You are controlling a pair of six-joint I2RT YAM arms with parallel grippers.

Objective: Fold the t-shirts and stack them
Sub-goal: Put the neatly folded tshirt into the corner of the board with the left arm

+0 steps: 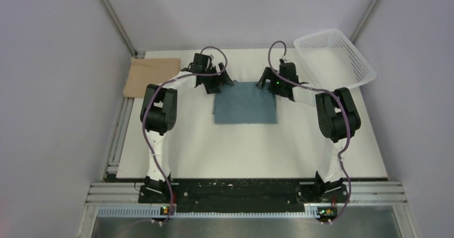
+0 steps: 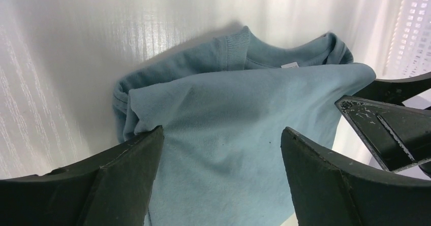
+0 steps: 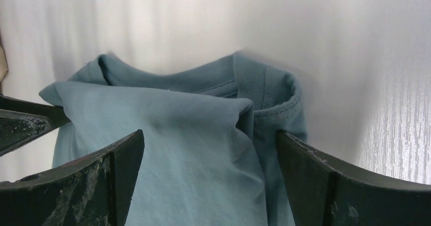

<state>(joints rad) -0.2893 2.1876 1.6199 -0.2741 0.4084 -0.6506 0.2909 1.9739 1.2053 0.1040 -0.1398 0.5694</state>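
Note:
I need to lift my left gripper, bring it back and lower it onto the teal-blue t-shirt's side edge that is nearer the tan-beige t-shirt, because the teal-blue t-shirt (image 1: pixel 246 104) is already folded.
The teal-blue t-shirt (image 1: pixel 246 104) lies folded into a rectangle in the middle of the white table. Its collar end with a small white label (image 2: pixel 290 64) faces the far edge. My left gripper (image 1: pixel 213 83) is open at the shirt's far left corner, jaws wide apart above the cloth (image 2: pixel 223 150). My right gripper (image 1: pixel 271 81) is open at the far right corner, jaws spread over the cloth (image 3: pixel 203 150). The tan-beige t-shirt (image 1: pixel 151 76) lies folded at the far left edge of the table.
A white plastic mesh basket (image 1: pixel 334 57) sits tilted at the far right corner of the table; it also shows in the left wrist view (image 2: pixel 414 23). Grey walls and metal posts close in the back and sides.

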